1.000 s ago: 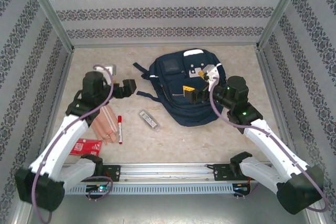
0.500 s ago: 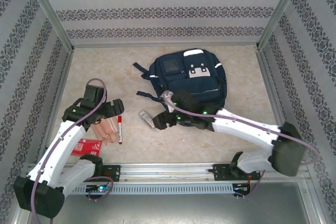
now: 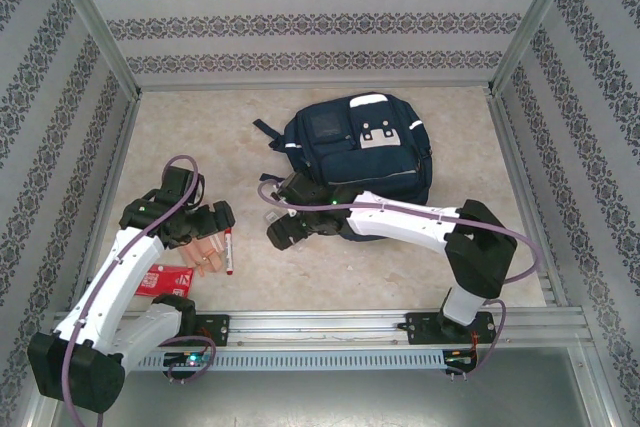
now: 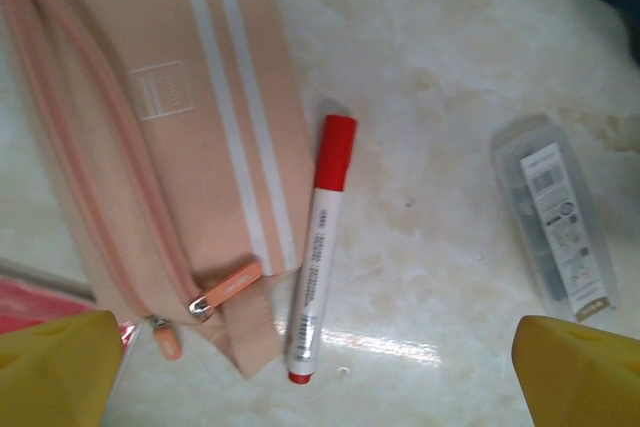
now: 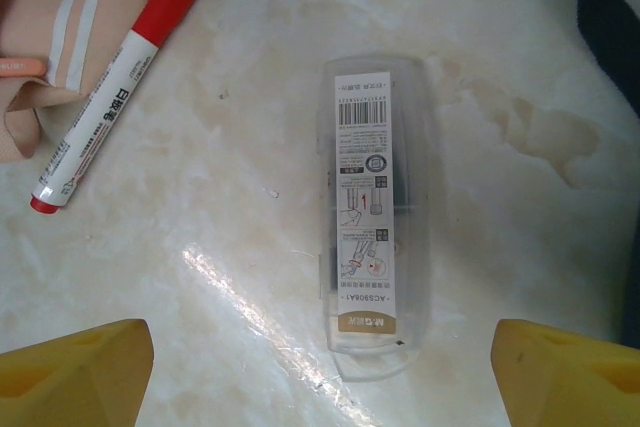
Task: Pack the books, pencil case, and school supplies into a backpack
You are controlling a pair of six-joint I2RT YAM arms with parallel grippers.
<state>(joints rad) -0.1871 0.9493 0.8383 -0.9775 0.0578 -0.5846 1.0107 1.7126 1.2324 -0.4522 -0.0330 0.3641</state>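
Observation:
The pouch's zip edge (image 4: pixel 138 187) runs slanted on the side away from the marker (image 4: pixel 318 247), so my left gripper will next move over to it, turn along it and go down onto it.
The navy backpack (image 3: pixel 360 147) lies at the back middle of the table. The pencil case, a peach zip pouch with white stripes (image 4: pixel 150 117), lies left of the red-capped white marker (image 4: pixel 318 247). My left gripper (image 4: pixel 320 377) hovers open over the marker's end, holding nothing. A clear plastic box with a white label (image 5: pixel 375 217) lies flat on the table. My right gripper (image 5: pixel 320 372) is open above its near end, one yellow fingertip (image 5: pixel 70 372) on each side. The books are out of view. A red packet (image 3: pixel 165 277) lies near the left arm.
In the top view my right arm (image 3: pixel 400 219) stretches leftward across the front of the backpack, and both grippers, left (image 3: pixel 210 219) and right (image 3: pixel 283 234), sit close together. Patterned walls and metal rails enclose the table.
My right arm swung from the backpack's front pocket leftward and down over the clear box. The yellow fingertips it showed there are gone from the top view. My left gripper moved nearer, over pouch and marker.

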